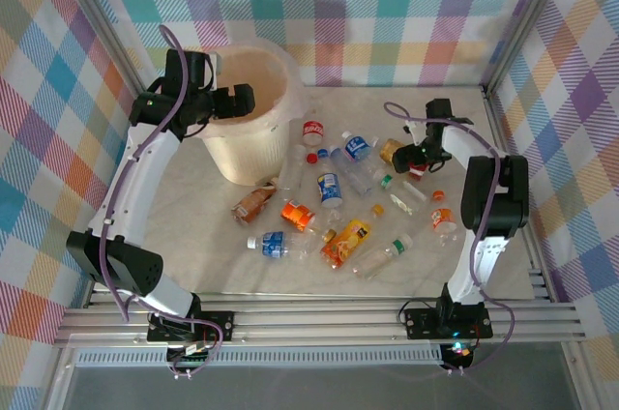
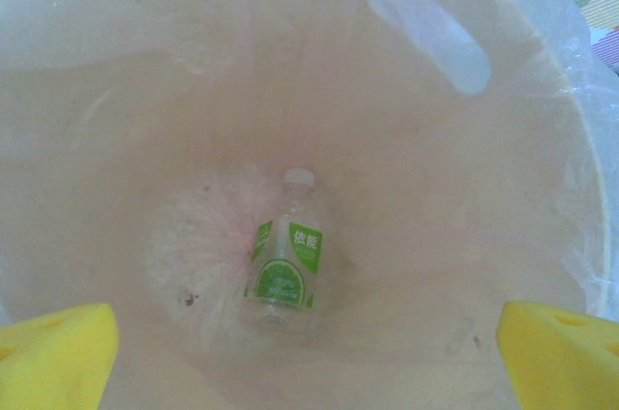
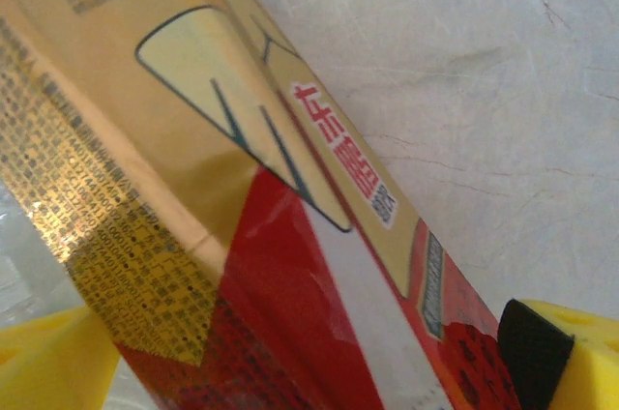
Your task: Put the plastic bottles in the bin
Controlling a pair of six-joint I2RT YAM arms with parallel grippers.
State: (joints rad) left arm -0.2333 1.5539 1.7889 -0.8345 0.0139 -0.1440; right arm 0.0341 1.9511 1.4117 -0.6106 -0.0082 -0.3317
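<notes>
The bottle already lies between both fingers of my right gripper, but the gripper still needs to move a little outward and lower before it closes its fingers on the mostly gold part of the bottle's label (image 3: 295, 308).
The cream bin (image 1: 253, 125) stands at the back left, lined with a clear bag. My left gripper (image 1: 232, 101) hangs open and empty over its mouth. In the left wrist view its yellow pads (image 2: 53, 360) frame the bin's inside (image 2: 435, 236), where one clear bottle with a green lime label (image 2: 286, 260) lies on the bottom. Several plastic bottles lie scattered on the table, among them a blue-labelled one (image 1: 330, 188), an orange one (image 1: 298, 215) and a brown one (image 1: 253, 203). My right gripper (image 1: 418, 161) is open, low over a gold-and-red bottle (image 3: 242, 197) that lies between its fingers (image 3: 580, 352).
The marble-patterned table (image 1: 522, 236) is fenced by aluminium rails and checked cloth walls. More bottles lie near the front: a blue-labelled one (image 1: 274, 244), a yellow-orange one (image 1: 346, 241) and a clear one (image 1: 382, 255). A small orange-capped bottle (image 1: 443, 217) sits beside the right arm.
</notes>
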